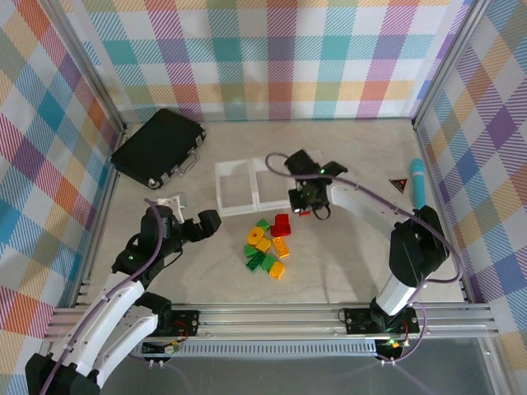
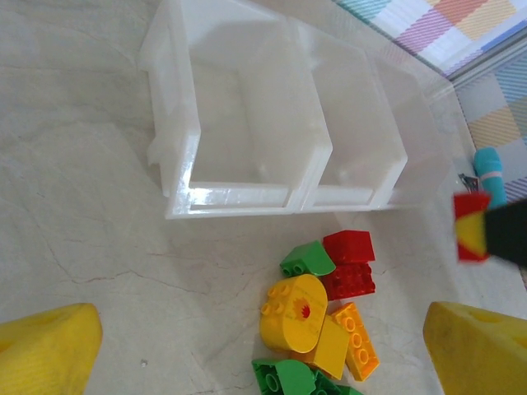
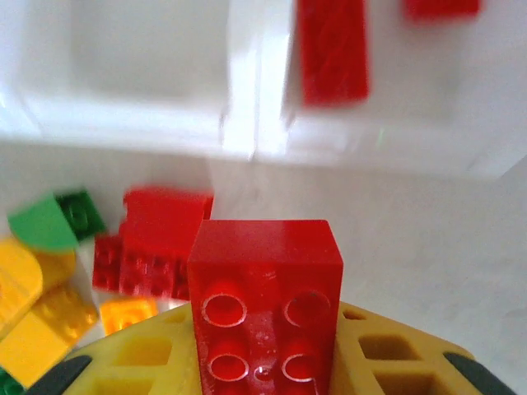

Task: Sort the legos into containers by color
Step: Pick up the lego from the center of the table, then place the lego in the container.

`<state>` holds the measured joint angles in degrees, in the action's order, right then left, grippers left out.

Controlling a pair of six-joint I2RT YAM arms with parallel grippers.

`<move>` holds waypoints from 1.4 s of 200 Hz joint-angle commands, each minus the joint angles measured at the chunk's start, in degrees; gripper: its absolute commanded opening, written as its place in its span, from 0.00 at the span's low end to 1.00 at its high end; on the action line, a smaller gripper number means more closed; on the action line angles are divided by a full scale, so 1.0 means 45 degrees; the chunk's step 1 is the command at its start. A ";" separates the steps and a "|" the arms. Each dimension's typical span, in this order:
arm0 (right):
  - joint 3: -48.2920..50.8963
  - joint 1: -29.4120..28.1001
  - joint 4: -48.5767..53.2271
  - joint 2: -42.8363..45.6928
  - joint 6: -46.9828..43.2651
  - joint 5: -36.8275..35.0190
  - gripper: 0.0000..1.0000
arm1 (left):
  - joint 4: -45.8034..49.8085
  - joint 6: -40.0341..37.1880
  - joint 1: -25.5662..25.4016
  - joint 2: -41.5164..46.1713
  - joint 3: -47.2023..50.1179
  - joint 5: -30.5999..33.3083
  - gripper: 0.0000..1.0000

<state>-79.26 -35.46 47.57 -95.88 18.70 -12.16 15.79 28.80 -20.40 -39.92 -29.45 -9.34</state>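
My right gripper should next move the red lego outward past the bin's near rim, over the bin with red bricks in it, and let go there, because the colors match.
My right gripper is shut on a red lego and hovers just in front of the containers, a row of clear whitish bins. One bin ahead of it holds two red bricks. Loose legos lie in a pile on the table: red, green, and yellow and orange. My left gripper stands open left of the pile, its yellow fingertips wide apart with nothing between them. The left and middle bins look empty.
A black hard case lies at the back left. A teal object lies by the right wall, with a small dark triangular marker beside it. Checked walls close in the table on three sides.
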 commanded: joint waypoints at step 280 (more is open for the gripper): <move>-0.3021 0.1632 0.1393 -0.0547 -0.2719 0.3107 0.65 | -0.0444 -0.0100 -0.1101 0.0118 -0.0077 0.0027 1.00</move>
<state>-98.70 -25.41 53.78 -101.41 4.34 -0.54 13.45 27.68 -24.38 -40.40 -29.47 -9.43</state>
